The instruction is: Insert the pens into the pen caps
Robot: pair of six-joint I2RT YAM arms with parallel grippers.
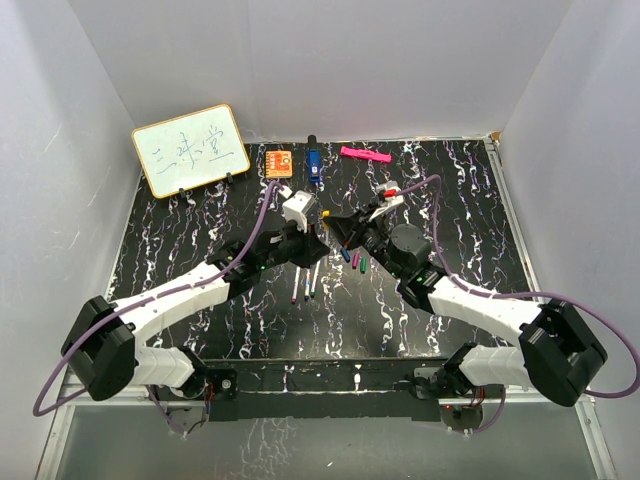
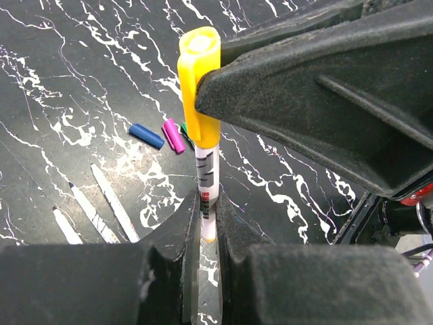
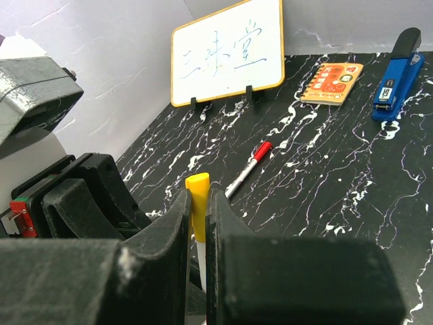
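Observation:
I need to move the pen in my left gripper to the left in the top view and down beside the red-capped pen, then let go of it, because the yellow cap (image 2: 197, 81) is on.
My left gripper (image 2: 205, 206) is shut on the white barrel of a pen (image 2: 205, 172) and holds it above the table. A yellow cap (image 2: 197, 81) sits over that pen's far end. My right gripper (image 3: 197, 198) is shut on this yellow cap (image 3: 198, 203). The two grippers meet at mid table, left (image 1: 318, 244) and right (image 1: 338, 227). Three bare pens (image 2: 101, 210) lie on the table, also in the top view (image 1: 306, 282). Blue (image 2: 147, 135), purple (image 2: 174, 135) and green (image 2: 185, 128) caps lie beside them. A red-capped pen (image 3: 248, 169) lies further back.
A whiteboard (image 1: 190, 150) stands at the back left. An orange notebook (image 1: 279, 161), a blue stapler (image 1: 313, 162) and a pink marker (image 1: 365, 154) lie along the back edge. White walls enclose the black marbled table (image 1: 180, 240).

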